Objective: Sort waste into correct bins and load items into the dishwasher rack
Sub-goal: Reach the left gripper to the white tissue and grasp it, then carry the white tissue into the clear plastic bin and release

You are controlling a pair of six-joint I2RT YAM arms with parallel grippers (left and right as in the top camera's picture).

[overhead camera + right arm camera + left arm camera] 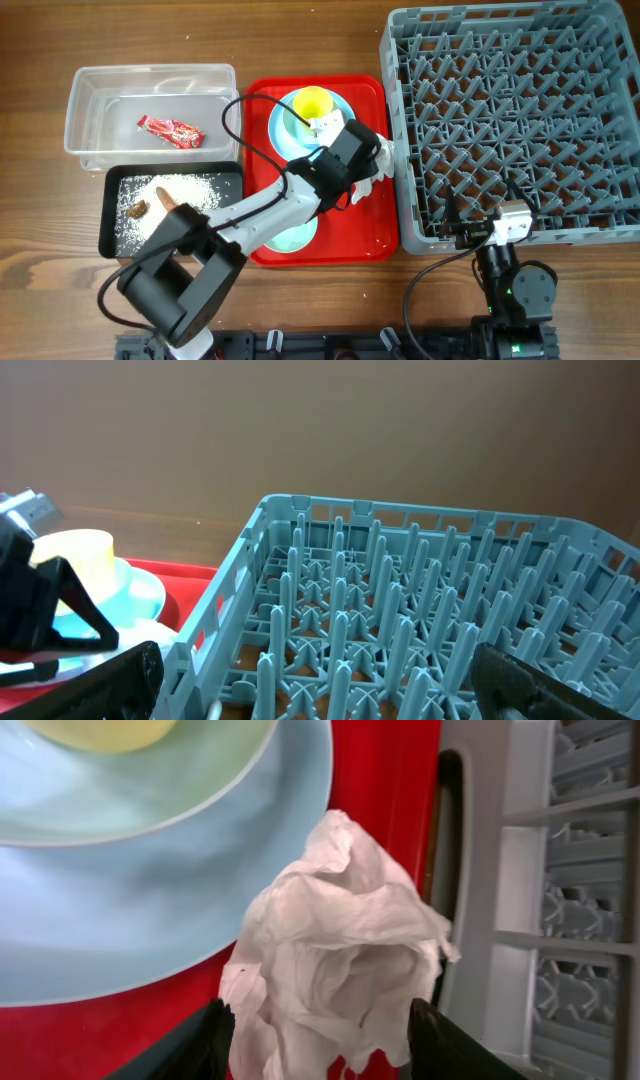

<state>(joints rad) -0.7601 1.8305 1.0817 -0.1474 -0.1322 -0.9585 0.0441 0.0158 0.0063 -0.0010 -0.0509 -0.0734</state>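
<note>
The napkin is still below the open fingers of my left gripper, so the gripper will next go down and close on the near part of the crumpled white napkin (368, 182) (322, 1024).
The crumpled white napkin (340, 945) lies on the red tray by the grey dishwasher rack (600, 40). My left gripper (322, 1045) is open with a finger on each side of the napkin; in the overhead view the gripper (372, 165) hovers over the napkin (368, 185). The yellow cup (311, 102) sits in the mint-green bowl (292, 112) on the light blue plate (277, 135). A light blue bowl (295, 237) shows under my left arm. The red wrapper (170, 130) is in the clear tub (90, 85). Rice (185, 188) and the brown piece (137, 209) are in the black tray (108, 215). My right gripper (320, 680) is open and empty over the rack's front edge (468, 230).
The red serving tray (375, 235) lies between the bins and the rack. The rack's wall (500, 920) stands right beside the napkin. Upright pegs (400, 590) fill the rack floor. Bare wooden table (40, 280) shows at the front left.
</note>
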